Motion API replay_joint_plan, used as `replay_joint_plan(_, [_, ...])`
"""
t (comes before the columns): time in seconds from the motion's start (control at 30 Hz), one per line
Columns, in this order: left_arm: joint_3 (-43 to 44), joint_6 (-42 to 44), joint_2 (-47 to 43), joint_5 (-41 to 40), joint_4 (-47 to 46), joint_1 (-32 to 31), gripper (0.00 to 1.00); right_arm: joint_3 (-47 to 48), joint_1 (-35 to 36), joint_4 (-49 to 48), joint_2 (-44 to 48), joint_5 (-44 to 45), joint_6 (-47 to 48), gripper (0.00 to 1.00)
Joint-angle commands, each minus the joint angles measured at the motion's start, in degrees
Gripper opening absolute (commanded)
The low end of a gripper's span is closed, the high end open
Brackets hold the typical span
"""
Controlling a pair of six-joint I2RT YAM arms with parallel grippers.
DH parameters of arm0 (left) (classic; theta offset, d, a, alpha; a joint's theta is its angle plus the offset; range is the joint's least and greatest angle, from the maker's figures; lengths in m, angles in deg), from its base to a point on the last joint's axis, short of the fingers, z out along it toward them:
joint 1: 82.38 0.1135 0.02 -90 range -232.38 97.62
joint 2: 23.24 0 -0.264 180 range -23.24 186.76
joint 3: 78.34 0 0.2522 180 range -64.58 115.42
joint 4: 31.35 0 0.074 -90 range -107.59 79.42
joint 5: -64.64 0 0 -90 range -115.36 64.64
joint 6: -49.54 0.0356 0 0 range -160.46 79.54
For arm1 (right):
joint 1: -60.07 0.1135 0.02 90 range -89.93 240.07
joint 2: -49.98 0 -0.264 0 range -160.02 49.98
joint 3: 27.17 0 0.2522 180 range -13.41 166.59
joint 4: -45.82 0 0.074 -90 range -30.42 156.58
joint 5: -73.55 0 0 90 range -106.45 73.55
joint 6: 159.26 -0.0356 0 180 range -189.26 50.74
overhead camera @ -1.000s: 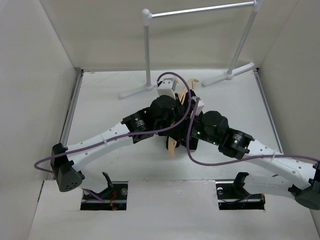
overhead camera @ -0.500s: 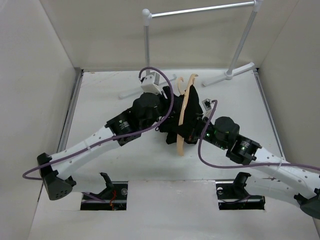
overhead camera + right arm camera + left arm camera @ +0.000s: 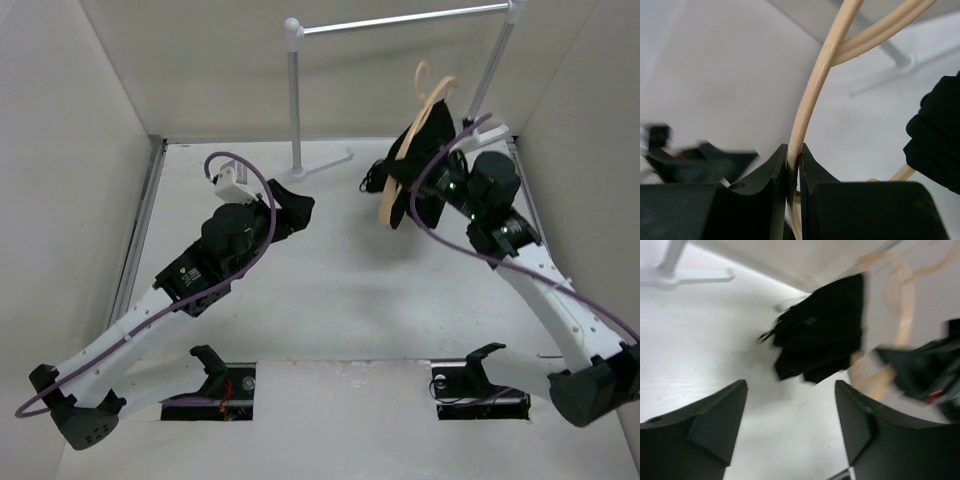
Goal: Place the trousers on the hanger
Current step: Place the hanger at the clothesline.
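Note:
Next, the right gripper carries the hanger up and outward onto the rack's bar point(image 3: 424, 17) and releases it, since its hook is still short of the bar.
The tan hanger point(image 3: 428, 103) is lifted off the table at the upper right, tilted, its hook just below the rack's bar. The black trousers point(image 3: 412, 160) hang bunched over it. My right gripper point(image 3: 432, 187) is shut on one thin arm of the hanger point(image 3: 815, 90), the jaws pinching it at the right gripper point(image 3: 793, 156); trousers point(image 3: 937, 135) show at that view's right edge. My left gripper point(image 3: 295, 207) stands open high over the table's left half, holding nothing. From the left wrist, the left gripper point(image 3: 790, 390) faces the trousers point(image 3: 820, 335) and blurred hanger point(image 3: 902, 315), well apart from them.
A white tubular rack point(image 3: 400, 20) stands at the back, its near-left foot point(image 3: 320, 165) on the table just beyond my left gripper. Beige walls close in the left, right and back sides. Two slots at the near edge hold the arm bases.
My right arm has lifted the hanger with the trousers from the table's middle up and right toward the rack. My left gripper let go, opened and drew back to the left.

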Motion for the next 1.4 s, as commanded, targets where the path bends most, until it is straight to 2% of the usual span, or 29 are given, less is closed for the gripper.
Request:
replay_joint_plan(0.0, [-7.46, -4.49, -2.42, 1.70, 5.19, 2.61, 0.82, 12.42, -5.84, -13.56, -5.83, -8.08, 1.37, 0.06])
replay_joint_plan(0.03, [-9.83, -5.28, -3.48, 1.87, 5.45, 3.14, 1.00, 15.23, -7.34, -13.56, -8.38, -8.79, 0.75, 0.06])
replay_joint_plan(0.23, [-20.48, -10.56, -9.98, 1.61, 8.18, 4.46, 1.00, 30.79, -14.11, -13.56, -21.75, -12.57, -3.73, 0.06])
replay_joint_plan(0.43, [-24.18, -11.97, -12.62, 1.00, 10.11, 5.08, 1.00, 40.92, -17.19, -12.16, -30.72, -15.74, -5.67, 0.06])
replay_joint_plan(0.8, [-25.06, -12.06, -10.61, 0.73, 9.67, 5.43, 1.00, 45.06, -18.60, -12.51, -36.70, -17.50, -7.16, 0.05])
replay_joint_plan(1.2, [-25.23, -12.15, -9.99, 1.35, 9.59, 5.96, 1.00, 41.28, -19.92, -12.16, -38.55, -15.13, -7.43, 0.10])
replay_joint_plan(1.27, [-25.23, -12.32, -9.90, 1.35, 9.76, 5.96, 1.00, 41.63, -20.18, -11.98, -38.73, -15.04, -7.60, 0.13])
replay_joint_plan(1.37, [-25.06, -12.41, -9.90, 1.18, 10.20, 6.22, 1.00, 41.37, -20.71, -11.72, -38.55, -14.07, -7.69, 0.23])
